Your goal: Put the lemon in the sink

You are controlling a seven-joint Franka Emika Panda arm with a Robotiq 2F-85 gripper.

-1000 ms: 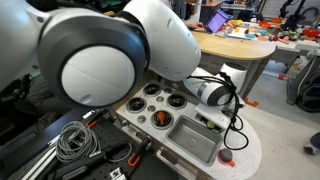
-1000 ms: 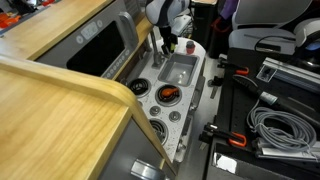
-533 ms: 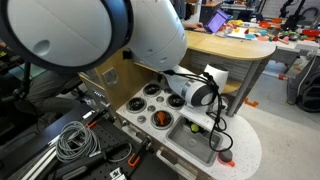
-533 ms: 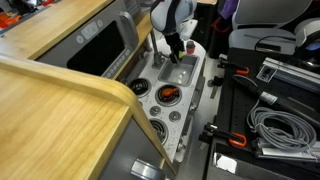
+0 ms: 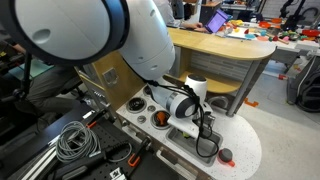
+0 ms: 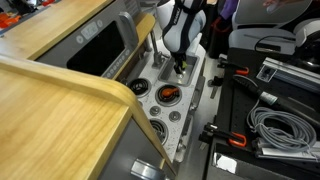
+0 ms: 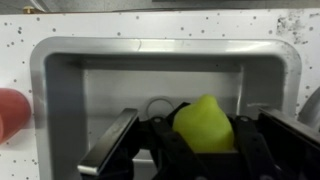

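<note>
The lemon in my gripper should go down into the sink (image 5: 194, 143) next, toward the sink's long rim at the top of the wrist view.
In the wrist view the yellow-green lemon (image 7: 205, 124) sits between my gripper's (image 7: 200, 135) dark fingers, which are shut on it. It hangs over the grey rectangular sink (image 7: 60, 75), whose floor and round drain lie right behind it. In both exterior views my gripper (image 5: 190, 112) (image 6: 180, 62) is down at the sink (image 5: 190, 142) (image 6: 172, 76) of the toy kitchen. A bit of the lemon shows there.
A dark red round item (image 7: 12, 112) (image 5: 226, 155) lies on the speckled white counter beside the sink. Black burners, one with an orange object on it, sit beside the basin. Cables (image 5: 72, 140) and tools lie on a black table beside the kitchen.
The arm has swung over the toy kitchen and my gripper has come down from beside the basin to over the sink, still holding the lemon.
</note>
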